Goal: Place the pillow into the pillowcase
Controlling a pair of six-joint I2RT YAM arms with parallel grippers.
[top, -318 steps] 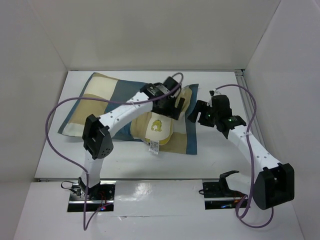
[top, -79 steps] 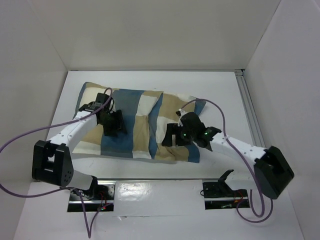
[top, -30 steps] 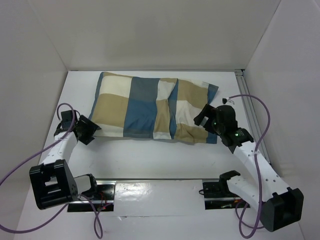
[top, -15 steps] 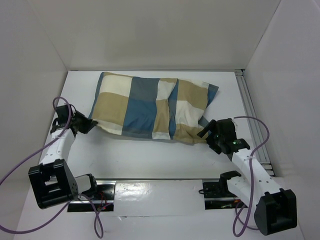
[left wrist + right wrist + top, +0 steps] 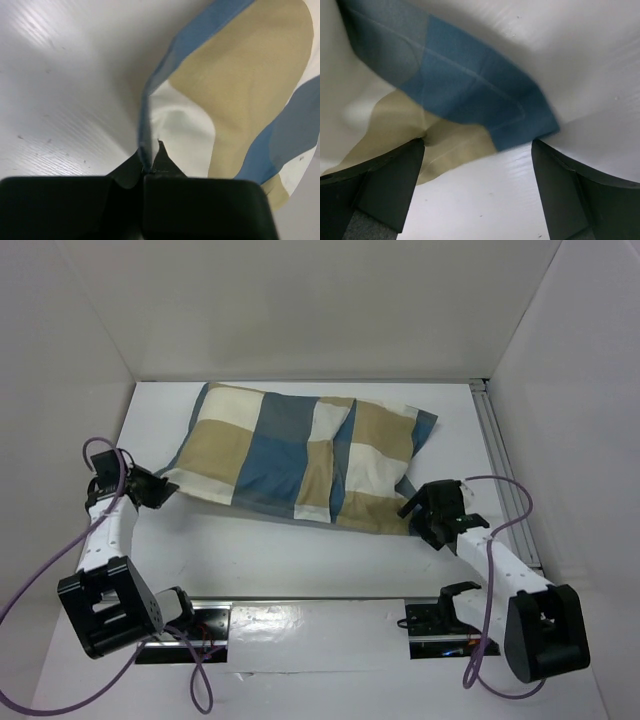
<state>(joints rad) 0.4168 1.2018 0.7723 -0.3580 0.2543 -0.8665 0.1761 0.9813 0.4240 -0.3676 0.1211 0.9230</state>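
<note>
My left gripper lifts next and carries the pillowcase's corner up and outward. It then releases the corner high above the tabletop [image 5: 170, 415], spreading the creased pillowcase.
The pillowcase [image 5: 300, 445], in blue, tan and cream checks, lies plump across the middle of the white table. The pillow is hidden; no part of it shows. My left gripper [image 5: 157, 487] is shut on the pillowcase's near left corner, which is stretched out to a point. In the left wrist view the blue hem [image 5: 146, 125] runs straight into the closed left gripper [image 5: 150, 151]. My right gripper [image 5: 414, 512] stands open at the near right corner. In the right wrist view that blue and tan corner [image 5: 485, 100] lies just ahead of the open right gripper [image 5: 477, 167], which holds nothing.
A metal rail [image 5: 500, 460] runs along the table's right edge. White walls close in the left, back and right sides. Purple cables [image 5: 30, 570] loop beside both arms. The arm bases [image 5: 440, 615] sit on a glossy strip at the near edge.
My left gripper shut on the pillowcase's left corner and drew it out to the left. My right arm dropped back toward the near right corner, still open.
</note>
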